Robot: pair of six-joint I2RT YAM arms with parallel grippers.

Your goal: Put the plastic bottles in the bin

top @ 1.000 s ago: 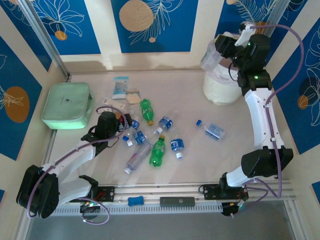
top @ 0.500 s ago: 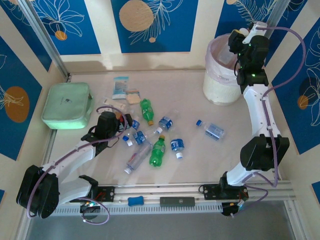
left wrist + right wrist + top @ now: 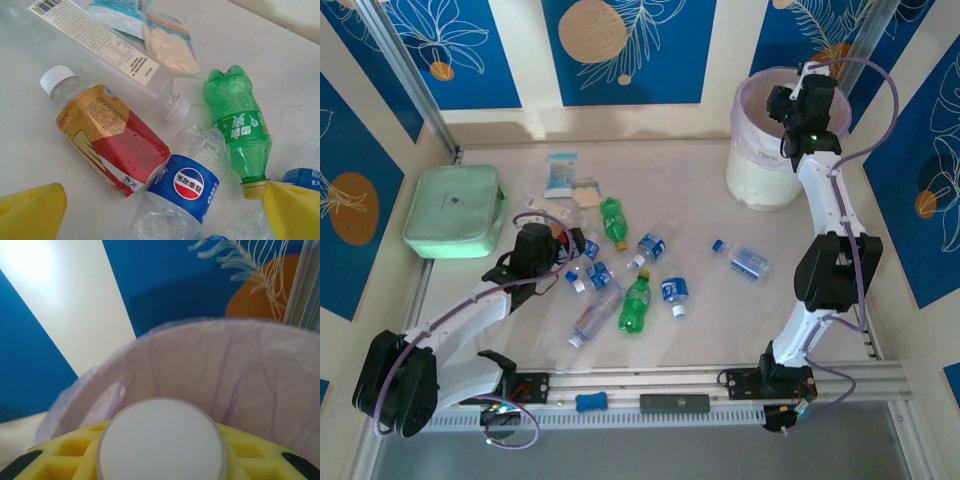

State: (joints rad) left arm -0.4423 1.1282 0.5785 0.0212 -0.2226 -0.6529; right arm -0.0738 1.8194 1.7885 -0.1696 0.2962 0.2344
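My right gripper stays over the bin's opening (image 3: 192,370) next and spreads its fingers to release the bottle, since the bin's pink liner (image 3: 240,370) already opens beneath it.
Several plastic bottles lie mid-table: a green one (image 3: 613,222), another green one (image 3: 636,302), and clear blue-labelled ones (image 3: 674,291) (image 3: 748,262). My left gripper (image 3: 570,250) hangs low over this cluster, open. In the left wrist view its yellow fingers (image 3: 30,212) flank a clear Pepsi-labelled bottle (image 3: 187,185), with a green bottle (image 3: 240,125) and a red-gold labelled bottle (image 3: 112,137) beside it. My right gripper (image 3: 782,100) is over the mouth of the bin (image 3: 760,180). It is shut on a bottle whose white cap (image 3: 160,440) faces the camera, with the pink liner (image 3: 240,370) behind it.
A mint-green box (image 3: 453,210) lies at far left. A blue-white packet (image 3: 561,172) and a packet of pale contents (image 3: 165,40) lie behind the bottles, near a long clear bottle with a white printed label (image 3: 110,55). The walls stand close behind the bin.
The right arm has come down with its bottle to the bin's mouth. The left arm and the table bottles have not moved.
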